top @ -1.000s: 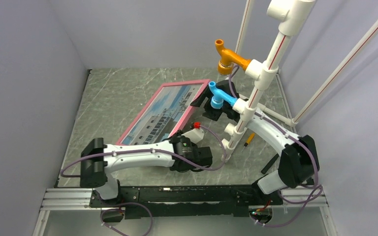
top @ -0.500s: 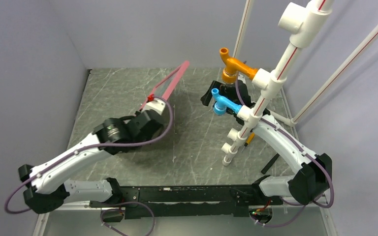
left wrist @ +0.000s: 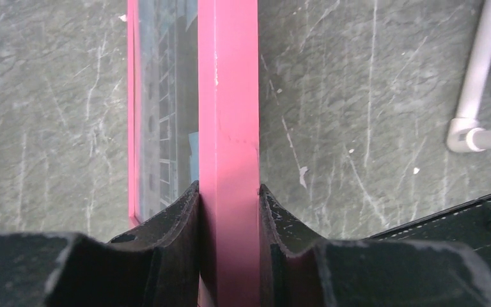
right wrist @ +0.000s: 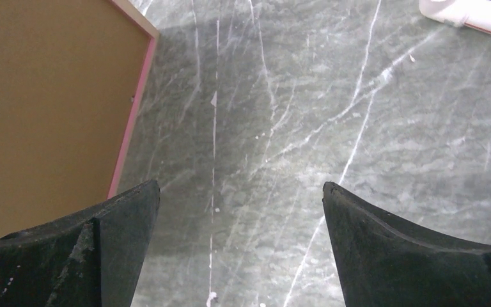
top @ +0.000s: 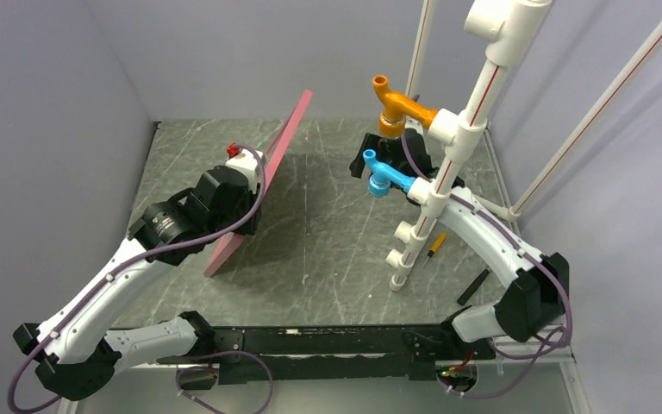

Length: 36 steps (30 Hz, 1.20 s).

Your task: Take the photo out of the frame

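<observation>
The frame stands on edge, so my left gripper should next tilt and lower to release the pink frame (top: pixel 269 168) on the bare tabletop below the gripper.
The pink frame (top: pixel 269 168) stands on edge, tilted, its low end by the table at the front left. My left gripper (top: pixel 243 197) is shut on its long side. In the left wrist view the pink rail (left wrist: pixel 228 96) runs between my fingers (left wrist: pixel 229 192), and the photo (left wrist: pixel 166 96) shows as building windows behind the glass on the left. My right gripper (top: pixel 377 153) is open and empty at the back right, apart from the frame. In the right wrist view (right wrist: pixel 240 192) it hangs over bare table, with the frame's brown backing board (right wrist: pixel 45 109) and pink border (right wrist: pixel 132 118) to its left.
A white pipe stand (top: pixel 435 185) with an orange fitting (top: pixel 396 105) and a blue fitting (top: pixel 384 172) rises at the right, partly covering the right arm. A yellow screwdriver (top: pixel 435 246) and a black bar (top: pixel 474 286) lie beside its foot. Grey walls close in the table.
The frame went from tilted, picture up, to standing on edge and shifted left with my left arm. My right gripper drew back from the frame's far corner.
</observation>
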Motion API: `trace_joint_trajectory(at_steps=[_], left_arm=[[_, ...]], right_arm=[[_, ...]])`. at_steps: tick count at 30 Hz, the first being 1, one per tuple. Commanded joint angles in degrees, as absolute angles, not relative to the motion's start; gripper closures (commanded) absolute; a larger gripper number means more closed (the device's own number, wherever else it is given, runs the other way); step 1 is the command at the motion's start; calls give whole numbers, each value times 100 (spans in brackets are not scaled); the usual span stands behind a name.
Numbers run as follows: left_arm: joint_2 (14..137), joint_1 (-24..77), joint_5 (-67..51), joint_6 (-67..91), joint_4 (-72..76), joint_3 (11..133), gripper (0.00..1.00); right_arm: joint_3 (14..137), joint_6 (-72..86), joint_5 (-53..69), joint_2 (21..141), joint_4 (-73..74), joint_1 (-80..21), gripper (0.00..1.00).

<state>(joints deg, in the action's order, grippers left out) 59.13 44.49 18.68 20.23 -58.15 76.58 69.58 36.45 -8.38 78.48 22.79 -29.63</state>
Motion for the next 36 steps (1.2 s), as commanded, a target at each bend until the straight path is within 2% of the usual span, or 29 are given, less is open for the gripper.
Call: trace_joint_trajectory(at_steps=[1,5,9,16,27,36], left_arm=[[5946,4278,500,2458,-4784,7927,100],[6011,4042,-242,2694,-4410,8029,100],[6157,3721,-987,2906,-4166,8232,100],[6312,3095,-1982,3151,-3889,8501,100],[5910,1030,-4164,3948,-2786,6957,100],[5923,-783,-5604,3831,-2186,5330,100]], right_arm=[[7782,3636,-697,8310,2532,-2868,0],[7937,3801,-526,8568,2553,-2681,0],[7848,3951,194,8743,2392,-2169,0],[7658,3488,589,8568,2319,-1599,0],[7101,2931,1002,8079,2320,-1208,0],[6372,2797,929,7585,2368,-1195,1]])
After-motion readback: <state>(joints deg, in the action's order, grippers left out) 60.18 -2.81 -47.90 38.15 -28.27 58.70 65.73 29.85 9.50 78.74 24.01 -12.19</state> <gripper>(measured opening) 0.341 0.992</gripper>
